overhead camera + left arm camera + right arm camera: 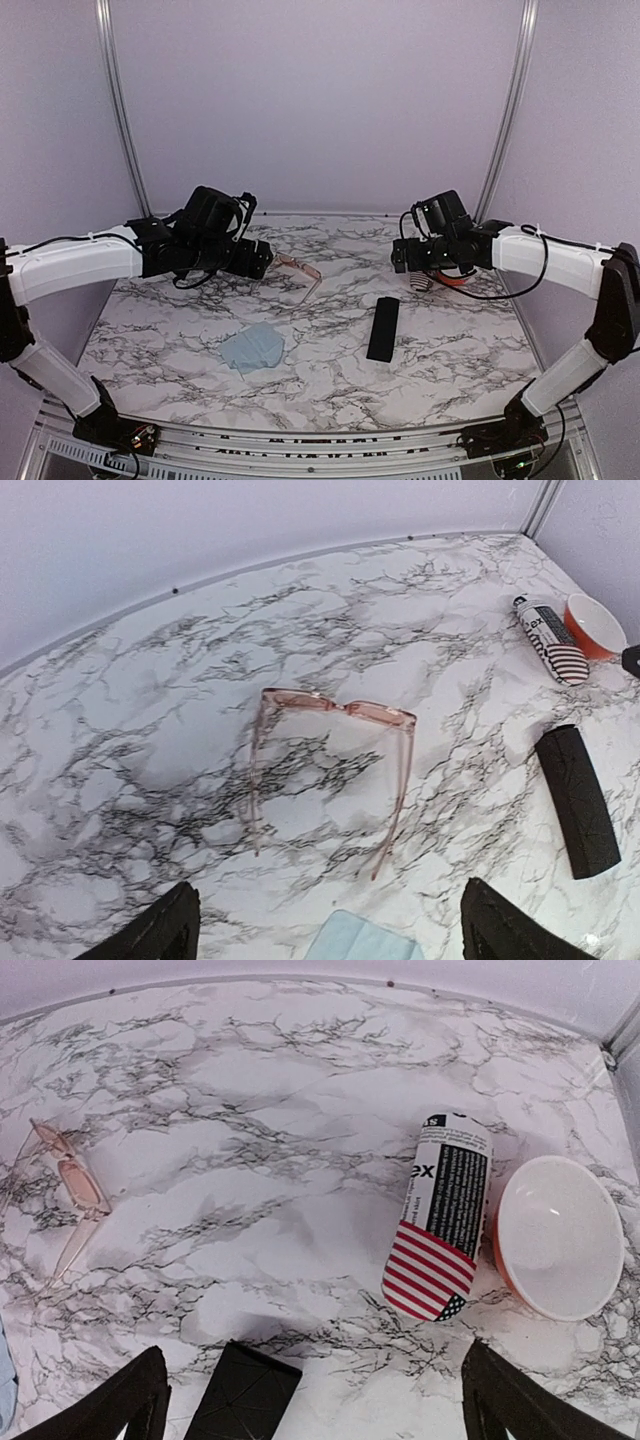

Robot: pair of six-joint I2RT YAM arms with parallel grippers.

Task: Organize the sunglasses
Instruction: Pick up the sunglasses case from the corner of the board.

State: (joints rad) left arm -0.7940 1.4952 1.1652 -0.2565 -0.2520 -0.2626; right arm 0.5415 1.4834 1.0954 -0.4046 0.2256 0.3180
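The right gripper moves down to straddle the striped end of the stars-and-stripes case next and closes, since that end leaves a gap beside the orange bowl.
One pair of sunglasses (pixel 340 707) with a pale pink translucent frame lies on the marble table, arms unfolded, lenses toward the back wall. From above, the sunglasses (pixel 298 267) rest just right of my left gripper (pixel 262 260). In its wrist view the left gripper (pixel 330 935) hangs open above the table, short of the arm tips, with nothing between its fingers (pixel 150 935). My right gripper (pixel 400 258) hovers at the right. It (pixel 320 1405) is open and empty too, and the sunglasses (pixel 75 1182) show at that view's left edge.
A black oblong case (pixel 383 328) lies mid-table. A stars-and-stripes case (pixel 440 1230) lies beside an orange bowl (pixel 558 1235) under the right arm. A pale blue folded cloth (pixel 252 349) sits near the front left. Walls close the back and sides.
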